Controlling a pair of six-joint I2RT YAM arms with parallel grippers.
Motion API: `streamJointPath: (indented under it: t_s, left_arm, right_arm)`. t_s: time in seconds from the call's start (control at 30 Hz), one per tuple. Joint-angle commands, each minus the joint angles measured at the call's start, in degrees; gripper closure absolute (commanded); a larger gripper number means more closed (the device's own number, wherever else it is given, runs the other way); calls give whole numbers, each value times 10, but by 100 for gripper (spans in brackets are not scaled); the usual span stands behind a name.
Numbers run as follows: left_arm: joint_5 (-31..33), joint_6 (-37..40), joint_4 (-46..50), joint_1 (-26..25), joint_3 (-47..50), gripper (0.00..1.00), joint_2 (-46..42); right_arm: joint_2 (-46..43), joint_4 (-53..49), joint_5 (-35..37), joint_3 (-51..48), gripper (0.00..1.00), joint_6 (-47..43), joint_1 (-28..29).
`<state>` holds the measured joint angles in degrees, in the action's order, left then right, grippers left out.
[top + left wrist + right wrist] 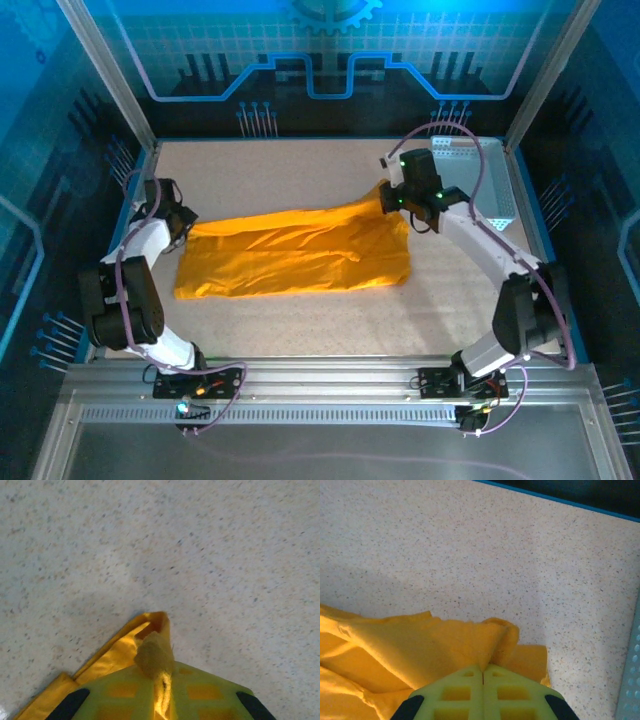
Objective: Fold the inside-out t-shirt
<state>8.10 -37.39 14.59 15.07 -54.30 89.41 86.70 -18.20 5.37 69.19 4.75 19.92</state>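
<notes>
My right gripper needs to pull the shirt's lifted far corner back and down toward the shirt's near corner (400, 275), which is back and lower from it, narrowing the shirt, and release.
The inside-out t-shirt (300, 250) is a plain orange-yellow cloth stretched in a long band across the middle of the table. My left gripper (183, 222) is shut on its left end; in the left wrist view a small wad of t-shirt fabric (154, 652) sticks out above the closed green fingers (200, 695). My right gripper (392, 200) is shut on the shirt's upper right corner, lifted a little. In the right wrist view the t-shirt fabric (445, 645) bunches into a fold right at the closed fingertips (483, 669).
A pale perforated plastic basket (480, 185) stands at the back right of the table, just behind the right arm; its edge (632, 670) appears at the right of the right wrist view. Speckled tabletop (300, 175) surrounds the cloth.
</notes>
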Motion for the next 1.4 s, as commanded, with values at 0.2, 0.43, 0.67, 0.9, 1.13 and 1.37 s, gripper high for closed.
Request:
streamJointPath:
  t_s: [0.2,0.43,0.67,0.9,1.13,1.37]
  left_arm:
    - [10,-32,-42,21,98,85,-81]
    - [1,-81,-23,21,171,84,-139]
    - [39,-115,5,24,230,80,-179]
    - [40,-127,3,36,244,87,-193]
    - [33,-89,23,48,206,100,-205]
    - [45,-75,77,48,193,82,-264]
  right_arm:
    - [-91,60,-15,-135,100,58,13]
    - [-124,69,-6,-201,100,83,31]
    - [-173,72,21,-281,100,133,34]
    - [-228,61,29,-325,100,154,34]
    - [-225,56,-6,-309,94,141,37]
    - [-224,39,-13,-323,92,163,46]
